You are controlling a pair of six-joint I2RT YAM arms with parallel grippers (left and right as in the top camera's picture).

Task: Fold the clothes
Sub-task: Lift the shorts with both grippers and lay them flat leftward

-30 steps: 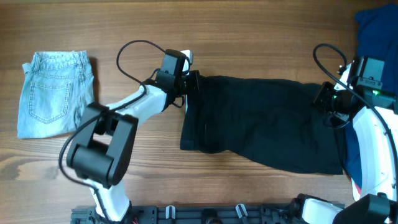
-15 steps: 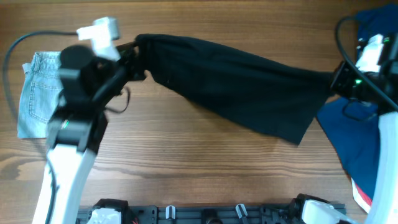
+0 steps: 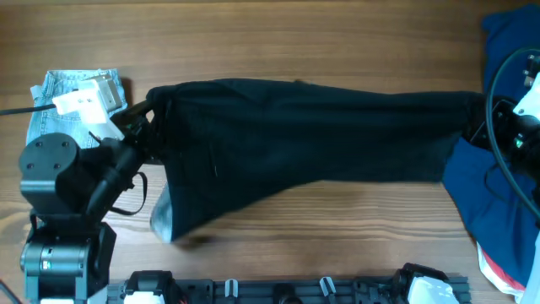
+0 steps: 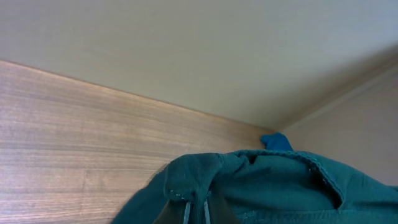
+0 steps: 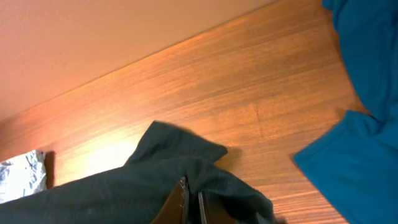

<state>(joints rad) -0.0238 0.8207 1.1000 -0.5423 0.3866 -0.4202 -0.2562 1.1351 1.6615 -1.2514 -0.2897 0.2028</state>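
My right gripper holds the end of the black clothes (image 3: 304, 135), which still hang stretched above the table, so it needs to come down and back over the bare near tabletop and let go of that end.
The black clothes (image 3: 304, 135) hang stretched wide between both arms above the table, a lower corner drooping at the left front (image 3: 169, 224). My left gripper (image 3: 152, 114) is shut on the left end; its wrist view shows the fabric (image 4: 267, 186) bunched over the fingertips (image 4: 196, 208). My right gripper (image 3: 483, 118) is shut on the right end; its wrist view shows the black cloth (image 5: 124, 193) pinched between the fingers (image 5: 191, 196).
Folded light-blue denim shorts (image 3: 63, 93) lie at the far left, partly behind the left arm, also in the right wrist view (image 5: 22, 177). Royal-blue fabric (image 3: 498, 194) lies at the right edge, also in the right wrist view (image 5: 367, 155). Wooden table (image 3: 337, 245).
Both arms have lifted the black garment off the table and pulled it wider; the left gripper has swung left and toward the front, and the garment now hangs spread out.
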